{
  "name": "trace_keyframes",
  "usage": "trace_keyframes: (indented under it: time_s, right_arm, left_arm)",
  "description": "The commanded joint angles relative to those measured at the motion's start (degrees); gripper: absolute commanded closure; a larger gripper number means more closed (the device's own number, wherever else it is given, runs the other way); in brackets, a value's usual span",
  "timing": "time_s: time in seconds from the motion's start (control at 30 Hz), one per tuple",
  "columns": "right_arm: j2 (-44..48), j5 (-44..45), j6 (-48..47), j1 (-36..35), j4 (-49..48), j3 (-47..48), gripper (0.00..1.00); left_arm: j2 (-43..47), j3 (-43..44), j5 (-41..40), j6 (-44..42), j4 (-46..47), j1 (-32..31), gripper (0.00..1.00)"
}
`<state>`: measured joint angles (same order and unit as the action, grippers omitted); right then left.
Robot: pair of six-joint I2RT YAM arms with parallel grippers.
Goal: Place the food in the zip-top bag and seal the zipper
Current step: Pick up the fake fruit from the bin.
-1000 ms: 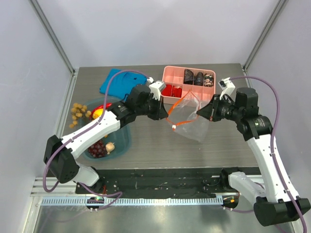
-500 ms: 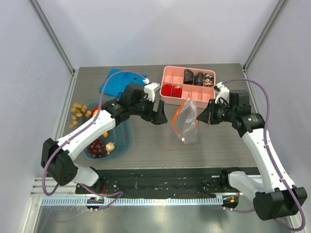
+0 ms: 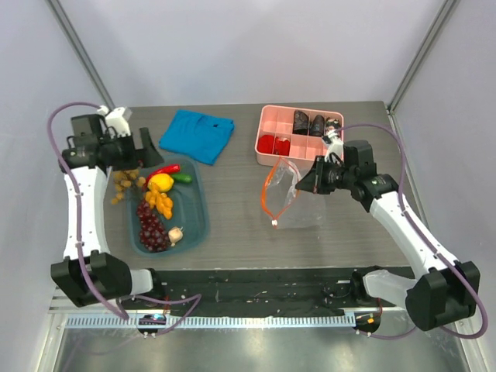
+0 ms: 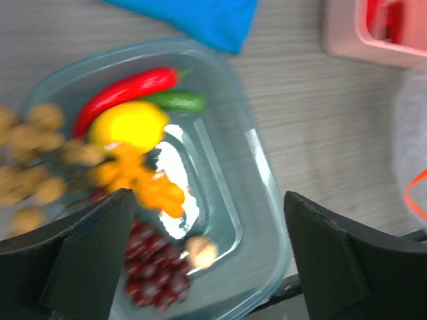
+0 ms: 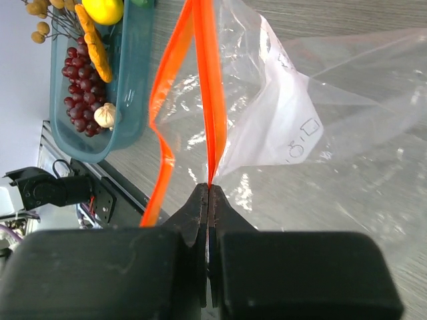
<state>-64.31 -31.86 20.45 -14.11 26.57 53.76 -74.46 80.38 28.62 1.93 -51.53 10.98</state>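
Observation:
My left gripper lowers and moves back onto the grape bunch's far end (image 4: pixel 136 233) next, since the grape bunch (image 4: pixel 150 277) is below and nearer my base.
The food lies in a teal tub (image 3: pixel 194 221): red chili (image 4: pixel 127 90), yellow lemon (image 4: pixel 130 125), green vegetable (image 4: pixel 177 101), orange pieces (image 4: pixel 150 187), grape bunch (image 4: pixel 150 277) and garlic bulb (image 4: pixel 200 250). My left gripper (image 3: pixel 130 149) hangs open above the tub's back left corner, holding nothing. The clear zip-top bag (image 3: pixel 294 200) rests mid-table with its mouth gaping. My right gripper (image 5: pixel 209 190) is shut on the red-orange zipper (image 5: pixel 207 87) midway along one side. The white slider tab (image 3: pixel 275 223) hangs at one end.
A pink divided box (image 3: pixel 301 133) with dark and red items stands behind the bag. A blue cloth (image 3: pixel 198 133) lies at the back left. A sprig of small beige balls (image 3: pixel 122 182) lies left of the tub. Grey walls close in on both sides.
My left gripper opened, let go of the bag's mouth and swung back left over the tub. The bag now hangs only from my right gripper, which shifted slightly left.

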Motion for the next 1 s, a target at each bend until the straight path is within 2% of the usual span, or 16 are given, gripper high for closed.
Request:
trace_keyframes:
  time_s: [0.0,0.1,0.23,0.4,0.53,0.67,0.8,0.97]
  right_arm:
    - [-2.39,0.21,1.79,-1.36,-5.56,-0.23,0.99]
    - [-3.09,0.39,1.7,-1.71,-6.09,-0.32,0.99]
    - [-3.54,0.74,1.35,-2.24,-5.74,-0.32,0.99]
    - [-4.06,0.83,1.44,-2.59,-5.56,-0.93,0.99]
    - [-4.15,1.09,1.52,-2.68,-5.56,-0.85,0.99]
    - [-4.85,1.27,1.35,-2.59,-5.56,-0.41,0.99]
    - [-4.86,1.71,1.17,-2.68,-5.39,0.12,0.99]
    - [-5.21,1.97,0.3,-2.68,-4.95,0.47,0.99]
  left_arm:
    - [-3.5,3.73,4.07,-16.91,-15.32,6.5,0.06]
    - [-1.58,-1.51,2.42,-27.3,-19.82,6.42,0.06]
    - [-0.26,-9.35,-4.53,-29.53,-19.32,5.98,0.11]
    - [1.24,-18.05,-11.56,-23.21,-12.46,2.56,0.1]
    - [-2.17,-19.21,-20.52,-15.66,-7.45,0.01,0.11]
    - [-8.93,-17.54,-21.67,-11.7,-5.79,-0.35,0.12]
    - [-14.12,-18.5,-26.42,-8.01,-2.97,-0.44,0.15]
    - [-19.31,-18.69,-25.99,-7.03,-2.61,-0.96,0.21]
